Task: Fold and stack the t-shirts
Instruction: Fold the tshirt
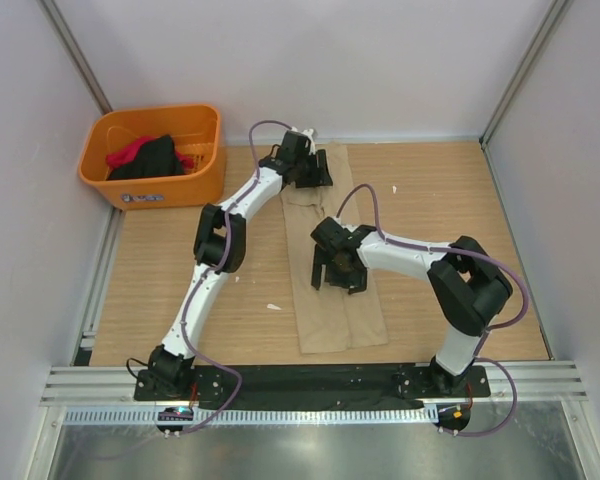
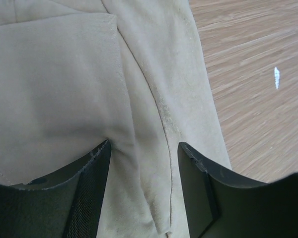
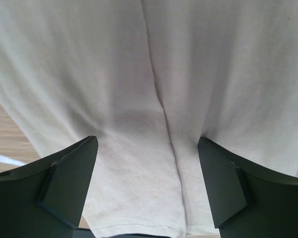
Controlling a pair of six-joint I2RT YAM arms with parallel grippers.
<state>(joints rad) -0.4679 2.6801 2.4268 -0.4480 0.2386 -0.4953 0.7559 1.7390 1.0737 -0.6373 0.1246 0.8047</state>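
Observation:
The folded t-shirt's near corner lies free, back from the robot's right gripper and to its right in the top view, so the gripper's fingers will move that way onto it.
A tan-beige t-shirt (image 1: 336, 322) lies on the wooden table, folded into a long narrow strip running from far to near. My left gripper (image 1: 310, 170) is down at the strip's far end, open, with its fingertips either side of a fold edge (image 2: 144, 146) in the tan cloth (image 2: 64, 89). At the middle of the strip my right gripper (image 1: 336, 272) is open too, and in the right wrist view it (image 3: 147, 141) straddles a lengthwise seam of the cloth (image 3: 114, 74). Neither pair of jaws pinches anything. A black t-shirt (image 1: 152, 158) and a red one (image 1: 130, 150) lie in the basket.
The orange plastic basket (image 1: 150, 112) stands at the far left corner of the table. Small white scraps lie on the wood (image 1: 273, 306) (image 1: 394, 188). Grey walls enclose the table on three sides, and a metal rail (image 1: 310, 382) carries both arm bases at the near edge.

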